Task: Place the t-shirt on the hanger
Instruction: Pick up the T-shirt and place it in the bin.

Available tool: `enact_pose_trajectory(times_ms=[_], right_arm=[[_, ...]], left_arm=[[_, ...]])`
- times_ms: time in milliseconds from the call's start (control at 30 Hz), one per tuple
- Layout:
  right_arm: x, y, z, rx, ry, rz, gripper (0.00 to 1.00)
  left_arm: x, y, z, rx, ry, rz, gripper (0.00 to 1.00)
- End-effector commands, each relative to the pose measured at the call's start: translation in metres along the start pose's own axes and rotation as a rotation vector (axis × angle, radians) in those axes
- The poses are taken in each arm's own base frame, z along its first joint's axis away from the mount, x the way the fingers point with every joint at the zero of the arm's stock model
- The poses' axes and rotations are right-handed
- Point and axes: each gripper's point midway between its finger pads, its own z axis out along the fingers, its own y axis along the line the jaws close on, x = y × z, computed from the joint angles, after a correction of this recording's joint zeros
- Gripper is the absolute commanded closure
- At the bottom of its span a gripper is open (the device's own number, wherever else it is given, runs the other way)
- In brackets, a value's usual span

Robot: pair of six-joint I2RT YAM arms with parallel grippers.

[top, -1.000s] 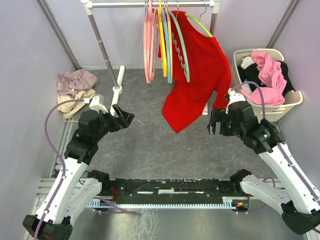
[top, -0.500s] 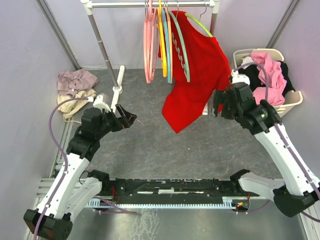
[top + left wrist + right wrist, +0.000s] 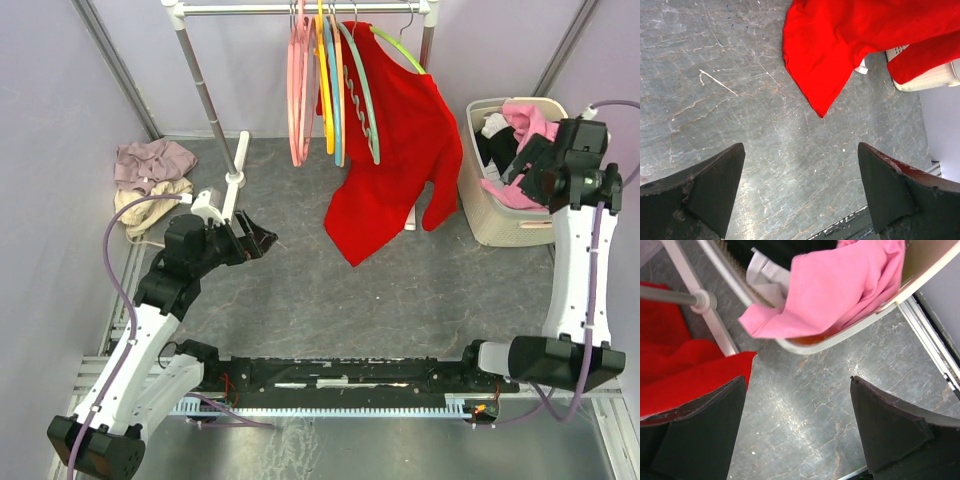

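The t-shirt's fold (image 3: 857,275) is lower and farther outward, and the open fingers of my right gripper face the floor. They need to move outward past the basket rim (image 3: 840,337) and down next.
The pink t-shirt (image 3: 527,121) lies crumpled in the white laundry basket (image 3: 500,225) at the right, draped over its rim in the right wrist view (image 3: 840,285). The pale mint-green hanger (image 3: 370,120) hangs on the rail among other hangers. My right gripper (image 3: 522,165) is open and empty, held above the basket's front; its view (image 3: 797,425) looks down at the floor beside the basket rim (image 3: 840,337). My left gripper (image 3: 262,238) is open and empty over the floor at the left (image 3: 800,190).
A red long-sleeved shirt (image 3: 400,150) hangs from a lime-green hanger (image 3: 400,48) and reaches low (image 3: 825,55). Pink hangers (image 3: 297,90) and a yellow one (image 3: 325,90) are on the rail. The rack post (image 3: 205,90) stands back left, its other foot (image 3: 705,300) by the basket. A clothes pile (image 3: 150,180) lies far left.
My right arm has swung up and to the right, from beside the red shirt's sleeve to over the basket. My left gripper has edged slightly right.
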Motion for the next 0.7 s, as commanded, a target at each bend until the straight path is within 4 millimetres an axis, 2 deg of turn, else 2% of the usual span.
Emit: enact_pose_trajectory(times_ms=[0, 167, 300, 400, 667], right_arm=[[-0.021, -0.008, 0.016, -0.036, 0.018, 0.116, 0.09], [-0.035, -0.026, 0.041, 0.026, 0.04, 0.167, 0.11], [-0.046, -0.031, 0.056, 0.057, 0.026, 0.183, 0.12], [-0.054, -0.034, 0.066, 0.085, 0.011, 0.193, 0.13], [-0.059, -0.049, 0.099, 0.203, 0.022, 0.21, 0.18]], left_arm=[[-0.003, -0.016, 0.0, 0.074, 0.017, 0.003, 0.01], [0.011, -0.032, 0.013, 0.107, 0.042, 0.018, 0.01], [0.031, -0.051, 0.029, 0.114, 0.075, 0.067, 0.01], [0.038, -0.062, 0.034, 0.161, 0.08, 0.063, 0.01], [0.046, -0.061, 0.034, 0.186, 0.095, 0.085, 0.01]])
